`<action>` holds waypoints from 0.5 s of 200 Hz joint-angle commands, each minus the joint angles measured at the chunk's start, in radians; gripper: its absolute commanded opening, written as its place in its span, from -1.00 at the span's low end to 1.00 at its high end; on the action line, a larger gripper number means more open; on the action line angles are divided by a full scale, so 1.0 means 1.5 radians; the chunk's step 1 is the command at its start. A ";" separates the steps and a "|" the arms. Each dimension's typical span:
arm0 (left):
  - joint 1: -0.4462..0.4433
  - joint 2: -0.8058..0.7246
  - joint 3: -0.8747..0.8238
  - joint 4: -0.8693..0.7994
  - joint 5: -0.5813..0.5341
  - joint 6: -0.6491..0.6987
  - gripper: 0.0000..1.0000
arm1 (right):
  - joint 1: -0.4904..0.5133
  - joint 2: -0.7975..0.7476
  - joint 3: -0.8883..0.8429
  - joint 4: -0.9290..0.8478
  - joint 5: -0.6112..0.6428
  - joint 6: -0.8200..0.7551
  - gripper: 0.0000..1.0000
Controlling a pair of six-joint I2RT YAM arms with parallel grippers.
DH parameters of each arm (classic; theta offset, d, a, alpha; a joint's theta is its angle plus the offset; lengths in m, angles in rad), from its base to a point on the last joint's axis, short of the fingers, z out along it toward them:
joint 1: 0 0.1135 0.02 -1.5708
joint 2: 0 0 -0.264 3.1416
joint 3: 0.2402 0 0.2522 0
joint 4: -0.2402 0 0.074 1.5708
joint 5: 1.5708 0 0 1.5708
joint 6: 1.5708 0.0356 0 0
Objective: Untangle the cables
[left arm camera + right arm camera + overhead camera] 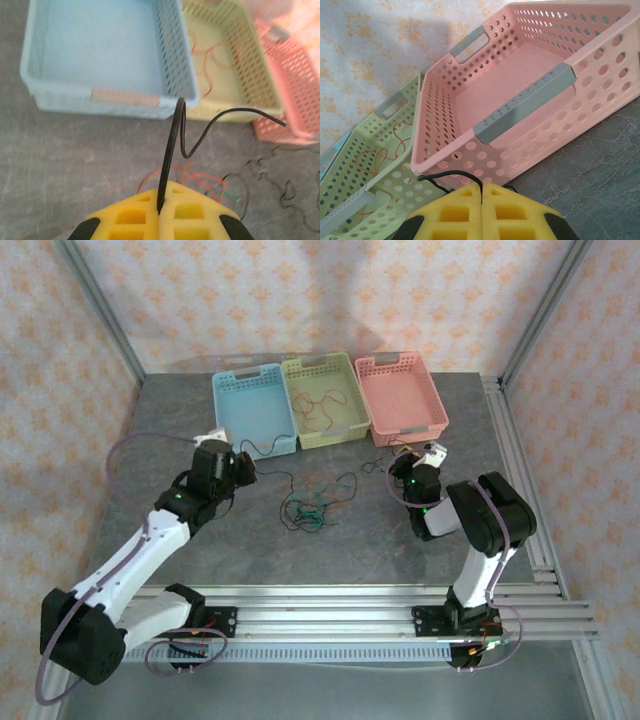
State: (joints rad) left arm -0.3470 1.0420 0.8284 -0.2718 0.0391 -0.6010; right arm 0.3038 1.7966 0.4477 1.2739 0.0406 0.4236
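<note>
I need to lift the black cable up and outward with my left gripper, over the blue basket's open inside, and let it go. The basket is empty and stands outward of the gripper.
A loose tangle of cables (pixel 312 505), black, red-orange and green, lies on the grey table between the arms. My left gripper (pixel 245 468) sits left of it, in front of the blue basket. In the left wrist view the left gripper (pixel 161 200) is shut on a black cable (pixel 172 145) that curls up from the pads. Orange strands (pixel 200 177) lie below it. My right gripper (pixel 408 468) is right of the tangle, near the pink basket. In the right wrist view the right gripper (pixel 481 192) is shut on a black cable (pixel 445 175) that arcs left.
Three baskets stand side by side at the back: blue (pixel 246 374), green (pixel 320 365) and pink (pixel 395 362). An orange wire (pixel 318 405) lies in the green one. An aluminium rail (pixel 520 470) runs along the table's right edge.
</note>
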 commanded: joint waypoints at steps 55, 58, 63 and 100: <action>-0.002 0.000 0.317 -0.186 -0.226 0.078 -1.00 | -0.001 0.012 0.020 0.013 -0.018 0.017 -1.00; -0.001 0.013 0.332 -0.189 -0.226 0.082 -1.00 | -0.001 0.012 0.020 0.013 -0.018 0.018 -1.00; 0.004 0.032 0.356 -0.195 -0.224 0.086 -1.00 | -0.001 0.011 0.020 0.012 -0.017 0.017 -1.00; 0.041 0.181 0.508 -0.207 -0.259 0.093 -1.00 | -0.001 0.013 0.024 0.006 -0.024 0.019 -1.00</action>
State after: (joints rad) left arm -0.3191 1.1820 1.4872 -0.5133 -0.2600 -0.4965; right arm 0.3038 1.8080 0.4583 1.2732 0.0250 0.4355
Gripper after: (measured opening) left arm 0.043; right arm 0.046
